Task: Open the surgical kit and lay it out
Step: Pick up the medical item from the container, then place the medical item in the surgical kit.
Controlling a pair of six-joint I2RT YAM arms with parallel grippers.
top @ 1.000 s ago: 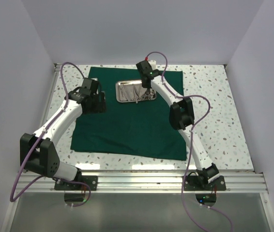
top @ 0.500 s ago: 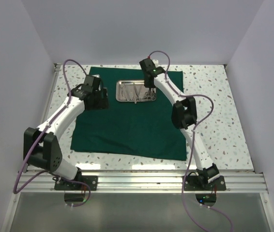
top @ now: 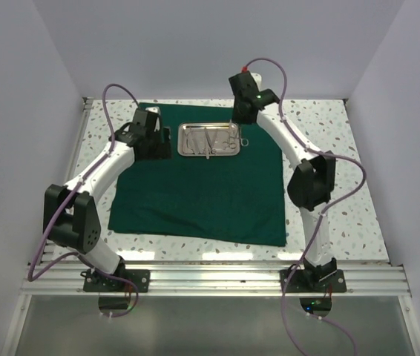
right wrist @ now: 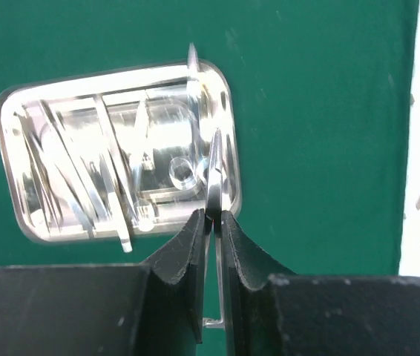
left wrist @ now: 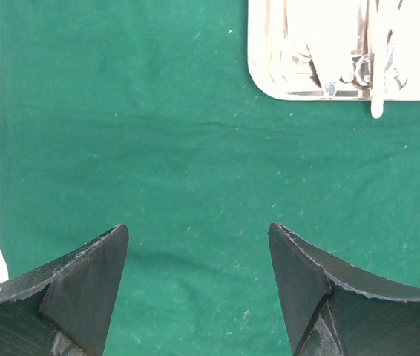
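My right gripper brings the scissors back from the tray [top: 182, 141] next and down onto the dark green cloth's empty near part.
The dark green cloth [top: 195, 193] lies spread flat on the table. The shiny steel tray [top: 182, 141] sits on its far part with thin silver instruments [top: 206, 141] in it. My right gripper [top: 240, 124] is at the tray's right edge. In the right wrist view it [right wrist: 214, 215] is shut on a thin silver instrument [right wrist: 214, 159], apparently the ring-handled scissors, whose tip points up over the tray rim [right wrist: 10, 178]. My left gripper [top: 156, 147] is open and empty over bare cloth [left wrist: 158, 148], left of the tray [left wrist: 306, 30].
The speckled table top [top: 329, 163] shows right of and in front of the cloth. White walls close the left, back and right sides. A metal rail [top: 210, 278] with both arm bases runs along the near edge.
My right gripper has moved right, from over the tray to its right edge, carrying the thin instrument. My left gripper has moved a little farther back beside the tray.
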